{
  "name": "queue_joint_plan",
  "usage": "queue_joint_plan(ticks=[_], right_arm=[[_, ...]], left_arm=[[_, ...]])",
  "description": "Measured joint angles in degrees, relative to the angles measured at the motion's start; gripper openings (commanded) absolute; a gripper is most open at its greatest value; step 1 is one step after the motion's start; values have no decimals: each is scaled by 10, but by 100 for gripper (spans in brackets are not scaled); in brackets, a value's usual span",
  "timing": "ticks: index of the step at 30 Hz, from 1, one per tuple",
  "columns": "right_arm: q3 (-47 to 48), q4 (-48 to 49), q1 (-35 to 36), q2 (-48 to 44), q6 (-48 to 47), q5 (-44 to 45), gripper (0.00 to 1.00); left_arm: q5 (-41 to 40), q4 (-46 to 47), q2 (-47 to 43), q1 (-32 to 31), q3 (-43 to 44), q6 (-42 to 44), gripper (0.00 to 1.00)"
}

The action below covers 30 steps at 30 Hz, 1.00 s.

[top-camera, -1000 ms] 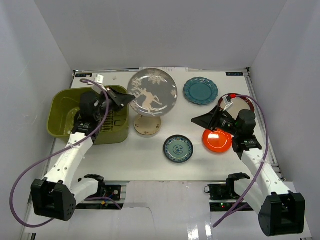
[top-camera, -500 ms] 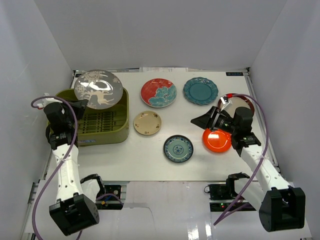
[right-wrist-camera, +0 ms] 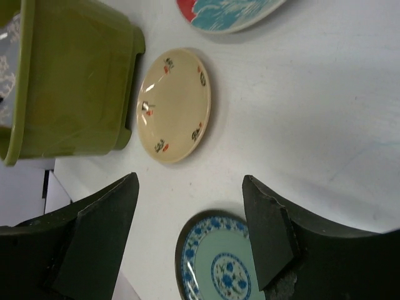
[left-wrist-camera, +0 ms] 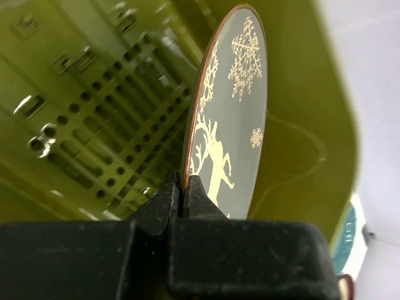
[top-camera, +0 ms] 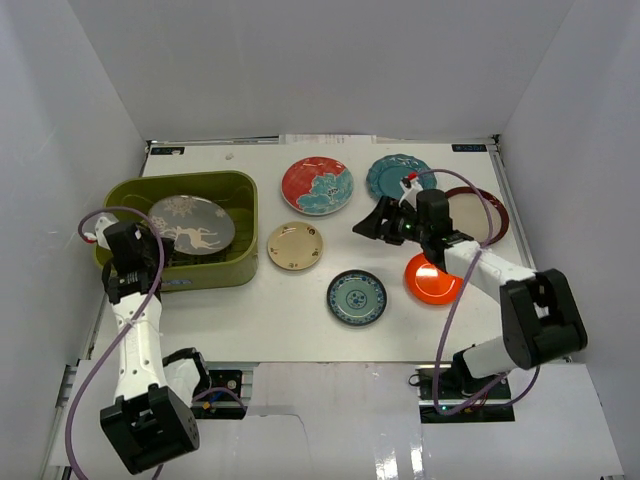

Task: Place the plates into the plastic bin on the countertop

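My right gripper lowers outward astride the red floral plate's rim next, since that flowered rim lies below, outward and to the left in the top view.
The grey deer plate (top-camera: 192, 222) lies tilted inside the olive plastic bin (top-camera: 249, 225), and my left gripper (top-camera: 150, 238) is shut on its near rim. The left wrist view shows that plate (left-wrist-camera: 231, 112) edge-on, pinched at my left gripper (left-wrist-camera: 183, 186) above the bin's slotted floor (left-wrist-camera: 94, 119). My right gripper (top-camera: 372, 225) hangs open over the white countertop (top-camera: 300, 320), holding nothing. Through the right gripper (right-wrist-camera: 190, 187) I see the small beige plate (right-wrist-camera: 174, 105) and the blue-patterned plate (right-wrist-camera: 219, 262).
On the table lie the red floral plate (top-camera: 316, 186), the teal plate (top-camera: 390, 180), the maroon-rimmed plate (top-camera: 485, 212), the orange plate (top-camera: 435, 282), the beige plate (top-camera: 295, 245) and the blue-patterned plate (top-camera: 356, 297). White walls close in on three sides.
My left gripper has brought the deer plate down from above the bin's rim into the bin. The right arm has swung left from the orange plate toward the table's middle.
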Motion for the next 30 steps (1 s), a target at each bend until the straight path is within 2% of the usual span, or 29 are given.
queue_joint_plan(ticks=[5, 7, 11, 12, 14, 15, 16, 17, 24, 27, 28, 30], right_arm=[[63, 44, 12, 106, 35, 63, 74], [83, 64, 12, 145, 56, 88, 74], [113, 100, 12, 220, 104, 129, 74], [121, 104, 12, 238, 114, 137, 74], [143, 108, 12, 276, 133, 148, 73], [153, 111, 13, 292, 141, 153, 73], [163, 114, 13, 306, 147, 156, 73], [175, 116, 13, 321, 154, 158, 72], [252, 146, 21, 404, 197, 161, 69], [296, 148, 28, 440, 218, 163, 60], [314, 149, 31, 456, 229, 165, 50], [339, 151, 35, 479, 246, 169, 43]], left_arm=[[5, 1, 42, 0, -10, 21, 1], [10, 10, 53, 0, -6, 26, 11], [21, 44, 72, 0, -5, 29, 40], [24, 50, 77, 0, -5, 31, 56], [31, 64, 82, 0, -8, 29, 75], [33, 71, 84, 0, -9, 29, 90], [38, 78, 85, 0, -11, 29, 95], [41, 83, 87, 0, -11, 26, 98], [65, 87, 82, 0, -10, 26, 98], [100, 81, 83, 0, 10, 35, 98], [117, 81, 84, 0, 21, 38, 98], [161, 87, 86, -1, 47, 41, 98]])
